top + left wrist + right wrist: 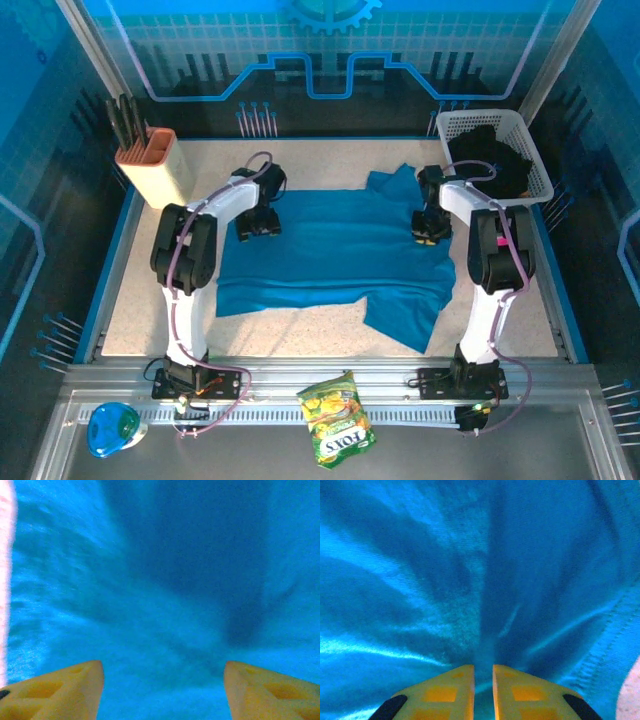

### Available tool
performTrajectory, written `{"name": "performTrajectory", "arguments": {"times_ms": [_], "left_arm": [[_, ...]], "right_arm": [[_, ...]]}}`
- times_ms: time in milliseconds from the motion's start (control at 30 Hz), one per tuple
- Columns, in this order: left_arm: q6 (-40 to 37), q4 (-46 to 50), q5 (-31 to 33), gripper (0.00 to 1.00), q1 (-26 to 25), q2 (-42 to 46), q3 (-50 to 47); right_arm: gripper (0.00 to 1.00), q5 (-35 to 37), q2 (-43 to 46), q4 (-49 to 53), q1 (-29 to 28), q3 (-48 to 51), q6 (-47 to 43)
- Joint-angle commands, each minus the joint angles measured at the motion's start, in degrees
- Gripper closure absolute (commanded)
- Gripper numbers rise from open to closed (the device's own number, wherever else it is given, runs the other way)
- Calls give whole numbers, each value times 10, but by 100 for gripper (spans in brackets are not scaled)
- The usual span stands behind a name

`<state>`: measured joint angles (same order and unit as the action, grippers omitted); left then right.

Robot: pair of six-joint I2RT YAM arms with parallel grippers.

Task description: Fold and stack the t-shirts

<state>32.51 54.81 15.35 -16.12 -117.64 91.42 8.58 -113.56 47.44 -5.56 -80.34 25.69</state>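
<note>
The far edge of the teal t-shirt is still beyond the open fingers of my left gripper, so my left gripper will move outward onto it next, at the t-shirt's corner toward the knife block.
A large teal-blue t-shirt [335, 250] lies spread on the table, its lower right part folded into a flap. My left gripper [258, 228] is down at the shirt's upper left edge. In the left wrist view this left gripper [163, 680] is open, its yellow fingers [65, 690] wide apart just over teal t-shirt fabric [165, 580]. My right gripper [430, 228] is at the shirt's right edge. In the right wrist view this right gripper [483, 680] is shut on a pinch of the teal t-shirt cloth [470, 580], with creases radiating from it. A black t-shirt [490, 160] lies bunched in the basket.
The white basket [455, 125] stands at the back right corner. A tan knife block [155, 165] stands at the back left. A green snack bag [338, 418] and a blue object [112, 428] lie on the near rail. Bare tabletop [150, 300] shows left of the shirt.
</note>
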Motion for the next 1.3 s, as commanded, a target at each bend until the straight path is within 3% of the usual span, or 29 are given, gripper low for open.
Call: {"name": "performTrajectory", "arguments": {"times_ms": [0, 133, 233, 333, 567, 867, 1267], "left_arm": [[-12, 64, 60, 31, 10, 47, 79], [-31, 100, 74, 38, 51, 26, 144], [-61, 94, 75, 50, 81, -13, 173], [-97, 74, 64, 54, 99, -62, 204], [-169, 22, 52, 54, 111, -147, 253], [-211, -17, 52, 53, 127, -189, 280], [-265, 25, -3, 52, 143, -283, 380]], "right_arm": [[79, -4, 51, 16, 6, -3, 2], [78, -17, 88, 21, 6, -1, -4], [77, -32, 109, 21, 6, 8, -8], [77, -42, 126, 20, 5, 18, -12], [76, -47, 160, 23, 5, 36, -18], [76, -44, 190, 31, 5, 57, -23], [75, -38, 194, 38, 3, 60, -26]]}}
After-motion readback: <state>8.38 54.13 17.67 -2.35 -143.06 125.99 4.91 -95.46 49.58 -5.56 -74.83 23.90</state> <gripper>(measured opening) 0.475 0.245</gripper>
